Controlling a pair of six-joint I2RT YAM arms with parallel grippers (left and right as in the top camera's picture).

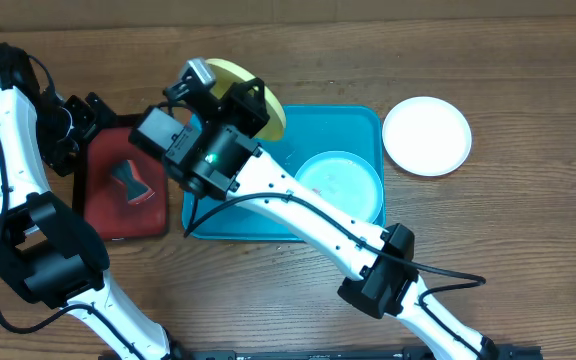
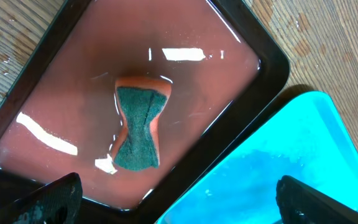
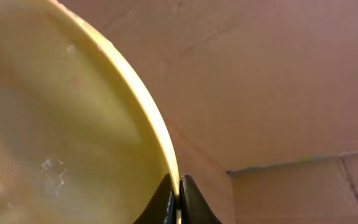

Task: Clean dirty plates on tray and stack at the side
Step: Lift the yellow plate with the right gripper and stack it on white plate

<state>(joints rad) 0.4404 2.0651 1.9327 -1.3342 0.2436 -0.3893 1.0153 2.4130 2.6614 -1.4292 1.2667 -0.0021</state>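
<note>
My right gripper will turn the tilted plate flat while moving across the teal tray (image 1: 363, 122), to lower it onto the white plate (image 1: 426, 135).
My right gripper (image 1: 236, 100) is shut on the rim of the yellow-green plate (image 1: 268, 105) and holds it tilted up above the left end of the teal tray (image 1: 363, 122). In the right wrist view the plate (image 3: 73, 124) fills the left side, its rim pinched between my fingers (image 3: 179, 199). The pale mint plate (image 1: 340, 182) lies in the tray's right half. The white plate (image 1: 426, 135) lies on the table right of the tray. My left gripper (image 2: 179, 202) is open, hovering over the red tray's edge.
A smaller red tray with a black rim (image 1: 108, 215) sits left of the teal tray and holds a green-and-orange sponge (image 1: 131, 183), which also shows in the left wrist view (image 2: 140, 127). The right arm crosses the teal tray's front.
</note>
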